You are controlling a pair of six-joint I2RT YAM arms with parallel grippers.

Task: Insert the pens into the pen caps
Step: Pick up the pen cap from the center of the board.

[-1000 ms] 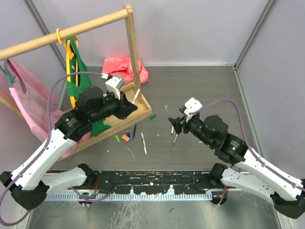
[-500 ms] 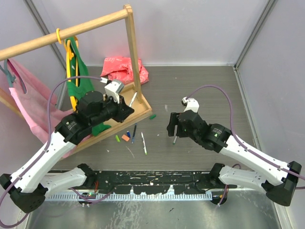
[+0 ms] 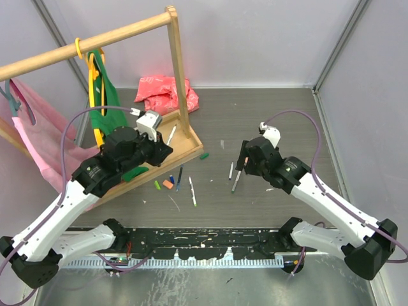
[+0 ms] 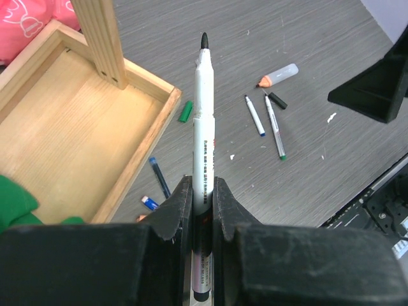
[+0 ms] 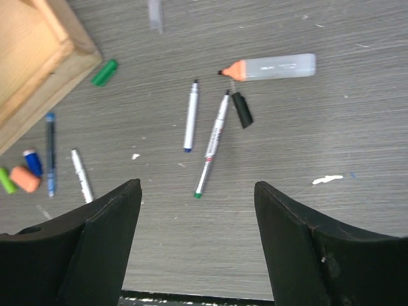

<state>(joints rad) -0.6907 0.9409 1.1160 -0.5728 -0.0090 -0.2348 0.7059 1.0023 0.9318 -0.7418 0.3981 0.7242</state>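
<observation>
I will next lower my right gripper onto the near end of the black cap [image 5: 241, 109] below it, beside the thick marker, since the held pen's tip is bare.
My left gripper [image 4: 203, 186] is shut on a white pen [image 4: 204, 121] whose bare black tip points away from it; in the top view this pen [image 3: 171, 134] hangs over the wooden tray, held by the left gripper [image 3: 164, 148]. My right gripper [image 5: 196, 207] hovers open and empty above a blue-ended pen [image 5: 190, 116] and a green-ended pen [image 5: 213, 145]. A black cap [image 5: 241, 109] lies beside them. A green cap [image 5: 104, 72] rests by the tray corner. Further left lie a blue pen [image 5: 50, 153], a white pen [image 5: 81, 175], an orange cap [image 5: 25, 178] and a blue cap [image 5: 32, 161].
A wooden clothes rack with a tray base [image 3: 189, 141] stands at the left, with green and pink garments hanging on it. A pink bag [image 3: 167, 91] lies behind it. A thick orange-tipped marker [image 5: 271, 67] lies past the black cap. Grey walls close in the back and right.
My right gripper has opened wider, and its wrist has swung to the right. The left gripper has shifted slightly, with the pen still in it.
</observation>
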